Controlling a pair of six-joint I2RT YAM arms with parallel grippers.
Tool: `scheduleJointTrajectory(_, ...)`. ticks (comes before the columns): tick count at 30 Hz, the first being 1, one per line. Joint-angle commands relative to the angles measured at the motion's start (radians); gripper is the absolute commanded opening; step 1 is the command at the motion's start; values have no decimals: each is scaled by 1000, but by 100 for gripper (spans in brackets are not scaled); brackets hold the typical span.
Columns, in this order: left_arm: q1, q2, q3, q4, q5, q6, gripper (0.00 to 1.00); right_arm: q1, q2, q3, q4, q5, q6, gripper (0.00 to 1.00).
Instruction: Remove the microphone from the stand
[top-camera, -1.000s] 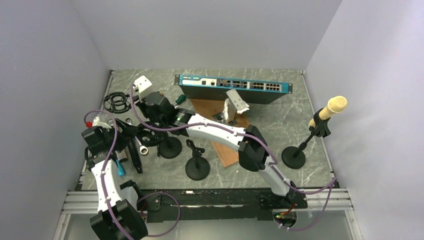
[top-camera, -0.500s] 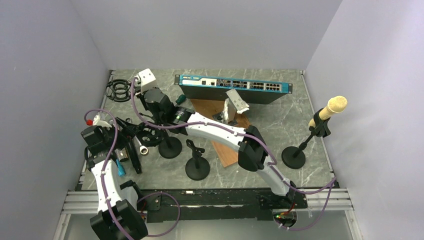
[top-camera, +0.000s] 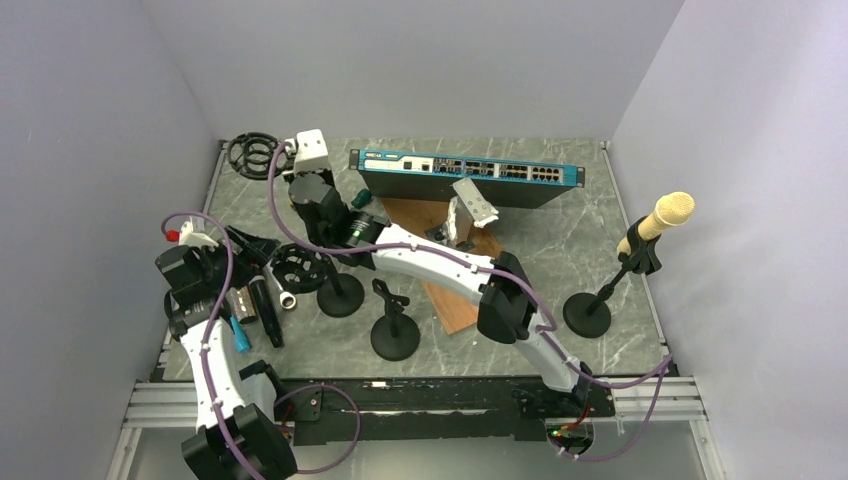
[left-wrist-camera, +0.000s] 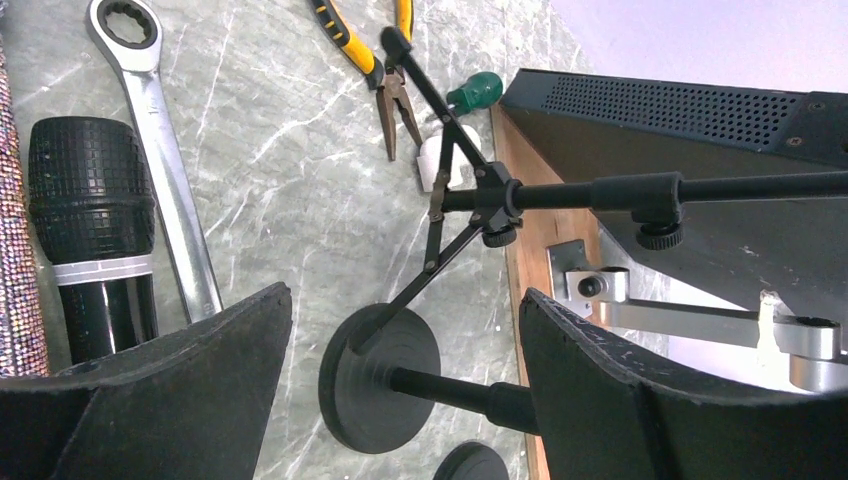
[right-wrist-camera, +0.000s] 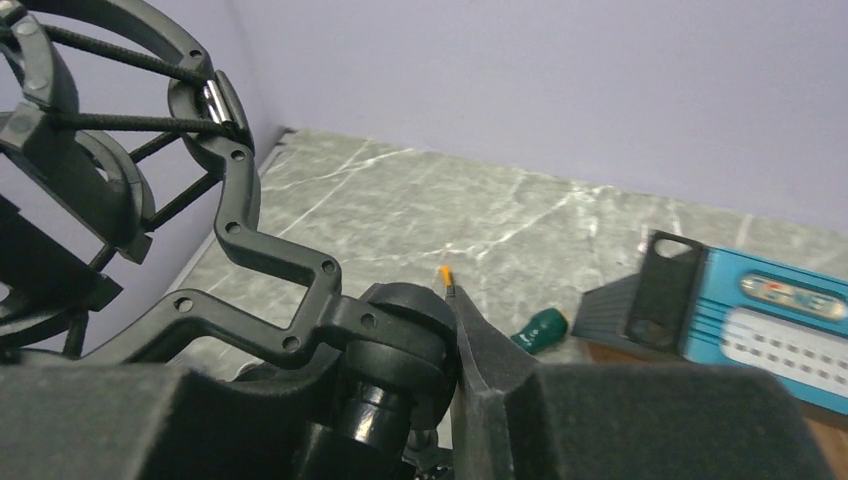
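My right gripper moves back over bare tabletop by the board and lowers to release next, since that spot lies below and to its right in the top view.
A cream-headed microphone (top-camera: 665, 215) sits tilted in the clip of a black stand (top-camera: 590, 310) at the far right, with no gripper near it. A black microphone (top-camera: 262, 312) (left-wrist-camera: 90, 230) lies flat on the table at the left. My right gripper (top-camera: 287, 165) (right-wrist-camera: 400, 340) is shut on the knuckle of a black shock mount (top-camera: 255, 153) (right-wrist-camera: 120, 150), held in the air over the back left corner. Above the table at the left, my left gripper (top-camera: 248, 246) (left-wrist-camera: 405, 330) stands open, with nothing between its fingers (left-wrist-camera: 200, 380).
A second shock mount (top-camera: 300, 268) on a stand (top-camera: 340, 295) and an empty clip stand (top-camera: 395, 335) are mid-left. A wrench (left-wrist-camera: 160, 150) and yellow pliers (left-wrist-camera: 370, 60) lie by the black microphone. A blue network switch (top-camera: 468, 175), metal bracket (top-camera: 470, 210) and wooden board (top-camera: 445, 295) fill the back centre.
My right gripper has carried the shock mount up, toward the back and to the right. The left gripper has shifted slightly and stays open.
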Motion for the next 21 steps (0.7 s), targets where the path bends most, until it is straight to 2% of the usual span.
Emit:
scheduleJointTrajectory(1, -5, -18, 20, 44, 18, -20, 86, -2, -113, 11, 90, 197, 39, 0)
scheduleJointTrajectory(8, -8, -18, 29, 27, 7, -4, 86, 6, -194, -114, 88, 355, 125, 0)
scheduleJointTrajectory(11, -10, -14, 24, 34, 5, -3, 86, 10, -227, -159, 106, 370, 105, 0)
scheduleJointTrajectory(15, -11, -7, 16, 44, 2, -3, 87, 10, -239, -166, 34, 401, 130, 0)
scheduleJointTrajectory(21, -11, -11, 12, 41, -8, 10, 87, 10, -294, -267, -38, 416, 212, 0)
